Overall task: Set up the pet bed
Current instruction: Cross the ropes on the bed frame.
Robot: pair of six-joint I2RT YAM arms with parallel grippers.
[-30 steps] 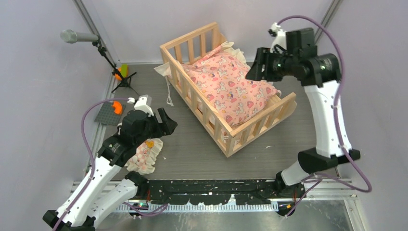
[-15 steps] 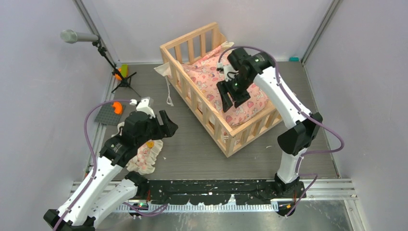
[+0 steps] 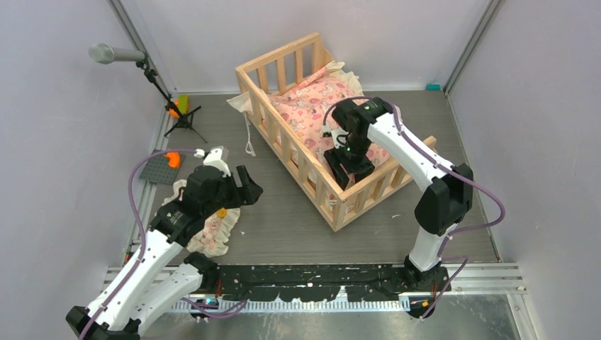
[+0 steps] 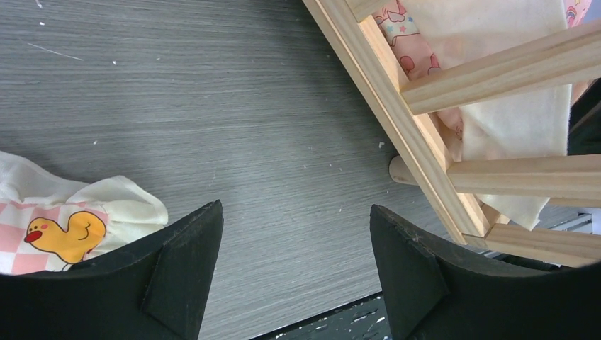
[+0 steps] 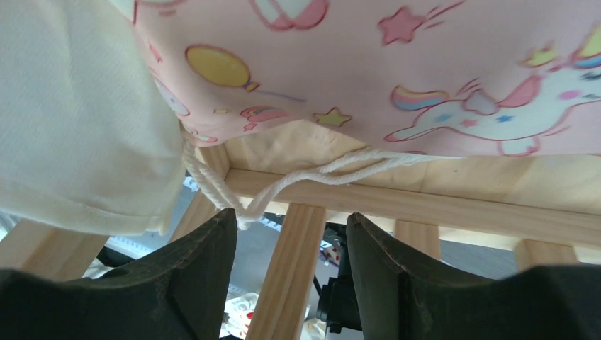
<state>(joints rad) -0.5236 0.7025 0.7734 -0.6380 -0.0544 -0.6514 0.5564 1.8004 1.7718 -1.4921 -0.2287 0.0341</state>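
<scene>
I should lower my right gripper to the left in the wrist view until the white cord's bend [image 5: 244, 214] is in the middle of the gap, then close it, because the bend is below it and off-centre that way.
The pet bed [image 3: 281, 141], a pale wooden frame with slatted sides, stands aslant in the middle of the table. A pink printed cushion [image 3: 309, 106] with a cream frill lies inside it. My right gripper [image 3: 349, 168] is down inside the bed at its near end, open. In the right wrist view the cushion [image 5: 397, 64] and its white cord [image 5: 298, 178] lie just ahead of the right gripper [image 5: 290, 230], and a slat [image 5: 292, 276] shows through the gap. My left gripper [image 3: 246, 188] hovers open left of the bed. It [image 4: 294, 234] holds nothing. The small pillow [image 4: 64, 230] lies beside it.
The small frilled pillow [image 3: 212, 231] lies partly under my left arm. A microphone on a stand [image 3: 117, 54] is at the back left, with an orange and green object [image 3: 177, 106] by its feet. A grey plate with an orange piece [image 3: 161, 168] lies by the left wall.
My right arm swung in from high at the bed's right and came down into the bed, its gripper now low by the near end rail. The left arm barely moved.
</scene>
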